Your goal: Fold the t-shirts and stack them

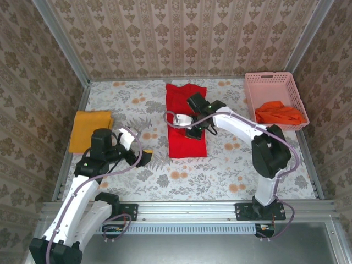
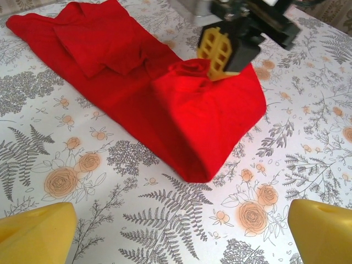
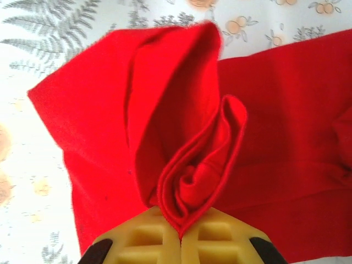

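Note:
My right gripper carries the fold outward next and lowers it onto the shirt's flat middle (image 1: 177, 110) (image 3: 275, 159) to release it, since the fold hangs raised.
A bright red t-shirt (image 1: 186, 140) lies lengthwise in the middle of the table, partly folded. My right gripper (image 1: 193, 133) is shut on a bunched fold of its edge, lifted a little off the cloth; the right wrist view has the hem pinched between the yellow fingers (image 3: 148, 242) at the gripper (image 3: 180, 237). The left wrist view takes in the red t-shirt (image 2: 165, 104) and the right gripper's fingers (image 2: 220, 50). My left gripper (image 1: 144, 147) hovers open left of the shirt's near end, fingertips (image 2: 36, 231) wide apart over bare tablecloth. A mustard-yellow t-shirt (image 1: 91, 131) lies folded at the left. An orange t-shirt (image 1: 279, 113) is in the basket.
A pink lattice basket (image 1: 258, 82) stands at the back right corner. The flowered tablecloth (image 1: 231, 165) covers the table, with wallpapered walls on three sides and a metal rail (image 1: 187, 208) along the near edge.

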`<action>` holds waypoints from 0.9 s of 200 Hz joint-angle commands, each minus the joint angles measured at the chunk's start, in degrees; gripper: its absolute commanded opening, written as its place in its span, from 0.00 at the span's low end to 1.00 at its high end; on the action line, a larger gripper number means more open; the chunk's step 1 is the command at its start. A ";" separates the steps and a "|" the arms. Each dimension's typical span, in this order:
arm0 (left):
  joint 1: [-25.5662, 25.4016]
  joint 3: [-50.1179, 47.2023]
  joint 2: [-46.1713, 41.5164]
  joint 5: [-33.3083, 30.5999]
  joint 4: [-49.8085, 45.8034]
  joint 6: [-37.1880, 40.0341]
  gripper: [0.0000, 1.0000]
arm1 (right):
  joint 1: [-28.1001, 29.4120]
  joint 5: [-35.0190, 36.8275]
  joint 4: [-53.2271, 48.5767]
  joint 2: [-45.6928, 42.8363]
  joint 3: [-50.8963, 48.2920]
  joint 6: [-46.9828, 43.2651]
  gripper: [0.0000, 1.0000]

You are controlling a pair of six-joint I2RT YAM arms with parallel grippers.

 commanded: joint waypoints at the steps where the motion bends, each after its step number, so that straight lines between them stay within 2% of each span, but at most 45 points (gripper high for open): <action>1: 0.39 -0.72 0.12 2.29 1.96 0.40 1.00 | -1.07 1.85 -3.67 4.49 5.25 -1.81 0.00; 42: 0.83 -1.16 0.25 2.34 1.92 0.65 1.00 | -2.78 2.13 -5.67 11.27 14.02 -1.49 0.00; 94: 1.26 -1.26 0.19 2.41 1.81 0.37 1.00 | -3.76 1.72 -6.49 16.34 20.26 -1.78 0.00; 180: 1.35 -1.56 0.22 2.43 2.09 -0.07 1.00 | -4.61 5.85 -2.87 21.73 24.04 -1.98 0.00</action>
